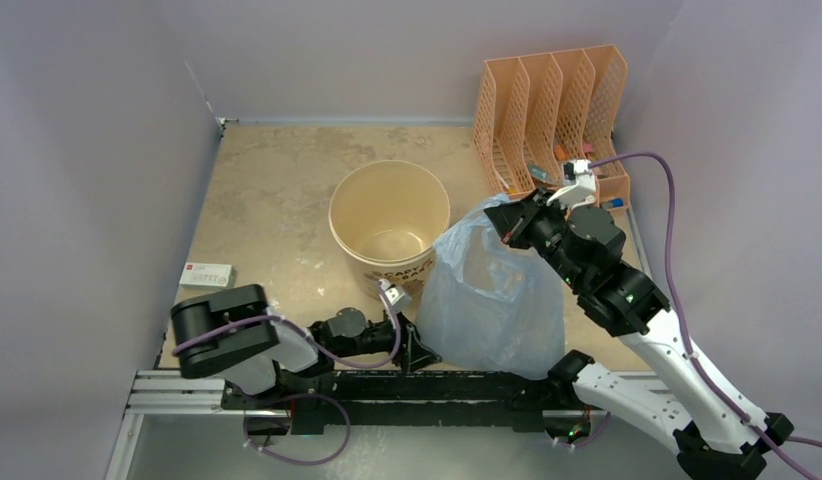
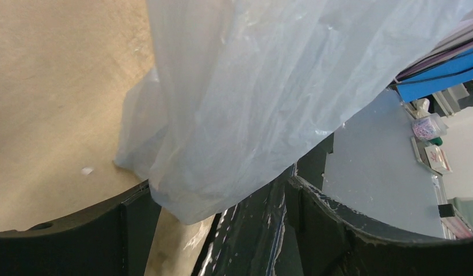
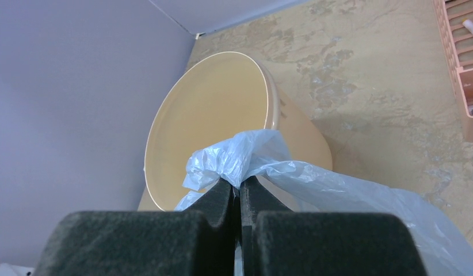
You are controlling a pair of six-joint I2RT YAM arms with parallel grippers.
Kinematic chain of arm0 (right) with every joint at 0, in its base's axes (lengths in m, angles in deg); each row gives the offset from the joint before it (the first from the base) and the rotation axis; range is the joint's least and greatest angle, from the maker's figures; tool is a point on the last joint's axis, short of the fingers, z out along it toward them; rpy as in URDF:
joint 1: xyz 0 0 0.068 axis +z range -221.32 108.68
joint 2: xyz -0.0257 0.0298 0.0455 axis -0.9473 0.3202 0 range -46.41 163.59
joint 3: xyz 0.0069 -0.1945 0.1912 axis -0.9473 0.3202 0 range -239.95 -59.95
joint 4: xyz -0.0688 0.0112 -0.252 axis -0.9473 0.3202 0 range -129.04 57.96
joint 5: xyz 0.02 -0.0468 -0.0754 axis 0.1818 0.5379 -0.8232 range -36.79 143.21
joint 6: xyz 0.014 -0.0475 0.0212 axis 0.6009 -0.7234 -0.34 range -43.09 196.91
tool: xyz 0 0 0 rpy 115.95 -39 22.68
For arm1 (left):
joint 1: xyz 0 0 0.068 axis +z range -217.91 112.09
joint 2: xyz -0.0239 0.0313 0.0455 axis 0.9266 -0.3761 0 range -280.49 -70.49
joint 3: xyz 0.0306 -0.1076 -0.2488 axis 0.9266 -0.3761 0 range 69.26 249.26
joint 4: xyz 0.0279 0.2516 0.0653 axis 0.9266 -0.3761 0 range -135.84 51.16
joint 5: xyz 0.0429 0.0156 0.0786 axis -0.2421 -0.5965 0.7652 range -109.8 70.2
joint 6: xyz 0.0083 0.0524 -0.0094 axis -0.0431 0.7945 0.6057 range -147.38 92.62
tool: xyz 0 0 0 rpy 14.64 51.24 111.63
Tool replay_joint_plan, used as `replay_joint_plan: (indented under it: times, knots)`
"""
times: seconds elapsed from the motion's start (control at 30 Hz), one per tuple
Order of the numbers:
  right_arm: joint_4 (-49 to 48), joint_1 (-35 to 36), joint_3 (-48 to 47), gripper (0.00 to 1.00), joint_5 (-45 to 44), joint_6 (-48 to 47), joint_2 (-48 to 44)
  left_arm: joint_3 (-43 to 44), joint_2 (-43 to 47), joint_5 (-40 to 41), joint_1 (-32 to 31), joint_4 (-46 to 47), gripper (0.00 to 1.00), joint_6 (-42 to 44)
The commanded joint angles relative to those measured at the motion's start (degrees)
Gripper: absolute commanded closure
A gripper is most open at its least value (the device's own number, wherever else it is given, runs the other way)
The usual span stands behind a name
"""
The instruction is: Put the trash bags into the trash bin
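Observation:
My left gripper travels to the right in the top view and slightly outward next, farther onto the bag's lower corner (image 1: 440,351) (image 2: 191,202), since only the corner's tip reaches between my fingers.
The pale-blue translucent trash bag (image 1: 497,295) hangs stretched beside the cream trash bin (image 1: 389,164), its bottom resting near the table's front edge. My right gripper (image 1: 499,222) is shut on the bag's bunched top. In the right wrist view the crumpled plastic (image 3: 245,158) sticks out of the gripper (image 3: 240,187), with the bin's empty inside (image 3: 205,121) behind it. My left gripper (image 1: 419,352) lies low at the bag's lower left corner. In the left wrist view this gripper (image 2: 222,236) stands open, and the bag's lower fold (image 2: 245,103) sags between the spread fingers, unpinched.
An orange mesh file organizer (image 1: 552,115) stands at the back right, close behind my right wrist. A small white and red box (image 1: 205,275) lies by the left wall. The black base rail (image 1: 467,385) runs under the bag's bottom edge. Pale grey walls close in the sides.

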Motion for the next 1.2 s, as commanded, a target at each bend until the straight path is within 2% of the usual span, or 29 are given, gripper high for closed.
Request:
replay_joint_plan:
  times: [0.0,0.2,0.33,0.53,0.63,0.9,1.03,1.1,1.17]
  knots:
    - [-2.62,-0.08,-0.08,1.00,1.33,-0.01,-0.22,4.12,-8.97,0.98,-2.97,17.20,0.23,-1.58]
    - [-2.47,-0.08,-0.19,1.00,2.41,-0.12,-0.12,5.26,-15.26,4.71,-3.52,26.21,0.23,-1.78]
    - [-2.66,-0.07,0.15,1.00,2.77,-0.02,-0.10,7.99,-13.33,5.64,-3.52,20.55,0.33,-0.16]
    - [-3.12,-0.11,0.20,1.00,3.57,0.23,-0.01,11.04,-10.46,9.63,-3.52,14.46,0.35,3.16]
    - [-3.24,-0.13,0.35,1.00,3.81,0.33,-0.09,12.26,-9.67,10.40,-3.52,11.66,0.41,3.76]
    - [-3.33,-0.13,0.16,1.00,3.43,-0.01,0.10,13.83,-9.07,8.72,-3.52,6.64,0.75,4.40]
    - [-2.89,-0.09,-0.15,1.00,2.43,-0.19,-0.10,13.36,-4.67,8.36,-3.52,1.35,0.94,6.31]
    - [-3.00,-0.14,-0.25,1.00,2.41,-0.28,-0.53,14.58,-0.22,8.35,-3.52,-7.41,1.00,7.47]
    - [-3.35,-0.13,-0.26,1.00,2.77,-0.52,-0.98,17.46,4.91,9.94,-3.52,-20.90,1.00,8.92]
